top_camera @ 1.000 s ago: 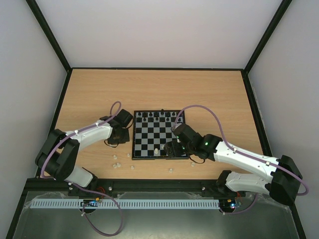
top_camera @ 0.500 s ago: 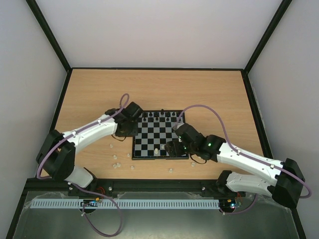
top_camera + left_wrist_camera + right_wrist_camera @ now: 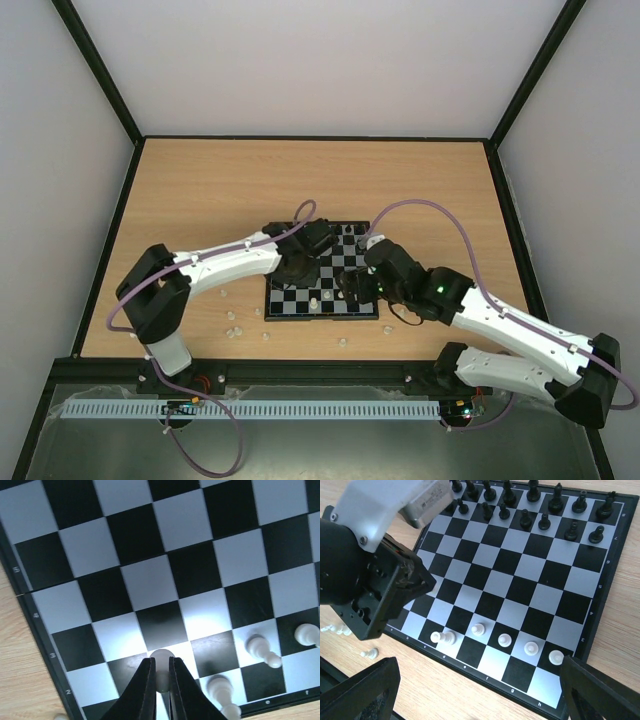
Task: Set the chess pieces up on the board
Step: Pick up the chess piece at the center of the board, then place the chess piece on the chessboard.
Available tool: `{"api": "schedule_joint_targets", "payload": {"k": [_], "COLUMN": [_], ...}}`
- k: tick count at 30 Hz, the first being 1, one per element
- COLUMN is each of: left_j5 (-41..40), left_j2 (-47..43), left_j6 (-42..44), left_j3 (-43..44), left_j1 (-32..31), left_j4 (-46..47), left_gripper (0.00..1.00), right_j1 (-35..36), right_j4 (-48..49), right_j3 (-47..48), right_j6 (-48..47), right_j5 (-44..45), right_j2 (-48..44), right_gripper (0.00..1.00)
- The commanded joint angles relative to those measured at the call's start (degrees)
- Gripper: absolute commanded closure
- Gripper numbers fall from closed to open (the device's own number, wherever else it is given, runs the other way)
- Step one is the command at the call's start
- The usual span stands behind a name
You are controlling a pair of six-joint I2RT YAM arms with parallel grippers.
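Observation:
The white row's next spot is empty, so I will lower the pawn (image 3: 161, 660) with my left gripper and release it on the dark square beyond the taller piece (image 3: 215, 654).
The board (image 3: 300, 312) lies mid-table with black chess pieces (image 3: 530, 510) in its two far rows. Several white pieces (image 3: 505, 640) stand in a near row, with a taller white piece (image 3: 442, 637) beside them. My left gripper (image 3: 298, 268) hangs over the board's left half. In the left wrist view it (image 3: 160, 672) is shut on a white pawn (image 3: 161, 660), just above a square near the board's edge. My right gripper (image 3: 480, 695) is open wide and empty above the board's near edge; it also shows in the top view (image 3: 352, 285).
Several loose white pieces (image 3: 233, 330) lie on the wooden table left of and in front of the board, some also in the right wrist view (image 3: 369, 653). More lie at the near edge (image 3: 343, 342). The left arm (image 3: 375, 575) covers the board's left columns.
My left arm has swung right, from beside the board's left edge to over the board. My right arm has shifted slightly right and stays over the near edge.

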Motion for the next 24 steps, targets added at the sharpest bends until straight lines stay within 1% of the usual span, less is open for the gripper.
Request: {"api": "schedule_joint_targets", "payload": {"k": [1,6,10,24], "left_j5": [1.6,1.4,1.4,1.0], "left_j2": [2.5,5.6,7.1,8.8], "left_j6": [-0.3,-0.3,-0.4,-1.3], "left_j3": [3.2,6.5,7.3,6.7], "left_j1": [-1.7,-4.0,-5.1,-7.1], "left_j4": [-1.3,-2.4,-2.8,-3.8], "left_gripper": [0.97,0.95,0.94,0.91], "right_j1": [-0.4,-0.4,-0.5,-0.5], "right_j4": [-4.4,-4.5,-4.5,-4.1], "right_j3": [1.2,1.0,0.8,0.2], "right_j6": [0.1,0.2,0.3,0.0], "right_j5": [2.6,3.2,3.4,2.9], "right_j2": [-1.4,-2.0,-2.6,-2.5], "right_gripper": [0.12,0.12,0.12,0.11]}}
